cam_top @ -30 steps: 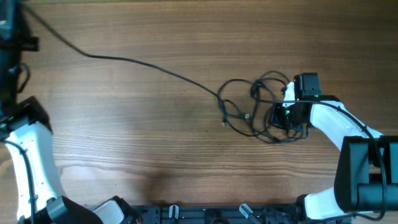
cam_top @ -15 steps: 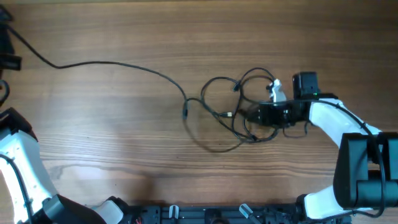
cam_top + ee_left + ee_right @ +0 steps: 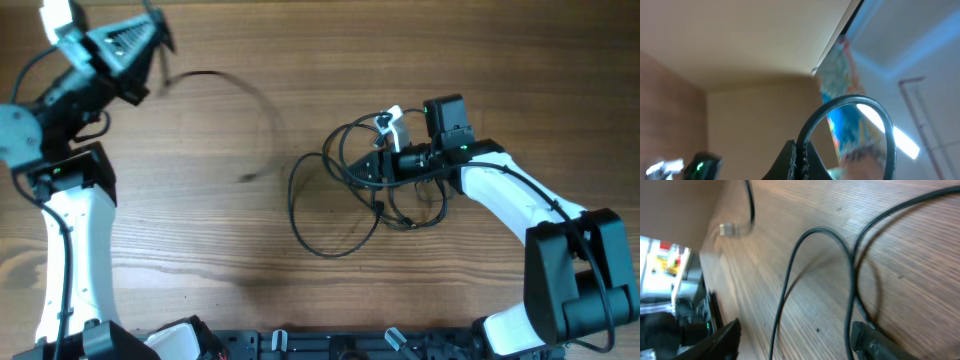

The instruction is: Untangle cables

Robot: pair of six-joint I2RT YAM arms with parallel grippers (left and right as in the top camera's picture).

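Note:
My left gripper holds the black cable clear of the tangle, so I'll move back and down to the bare wood [image 3: 150, 168] beside its arm and let go.
The cables [image 3: 340, 200] lie as loose black loops in a tangle right of the table's middle. One cable [image 3: 258, 100] arcs away from them, blurred, up to my left gripper [image 3: 157, 40], which is raised at the far left. In the left wrist view my left gripper [image 3: 801, 152] is shut on this black cable [image 3: 860, 100], which loops above the fingers. My right gripper [image 3: 370, 167] sits at the tangle's right side, jaws open. The right wrist view shows its fingers [image 3: 875, 340] wide apart over cable loops [image 3: 805, 245] on the wood, gripping nothing. A small plug [image 3: 727, 228] lies farther off.
The wooden table [image 3: 200, 260] carries only the cables. The right arm [image 3: 520, 200] reaches in from the lower right and the left arm [image 3: 70, 230] stands along the left edge. The arms' bases [image 3: 330, 345] line the front edge.
My right gripper has opened and slid left along with the tangle. My left arm has swung up into view, lifting the long cable, which now curves instead of stretching across the table.

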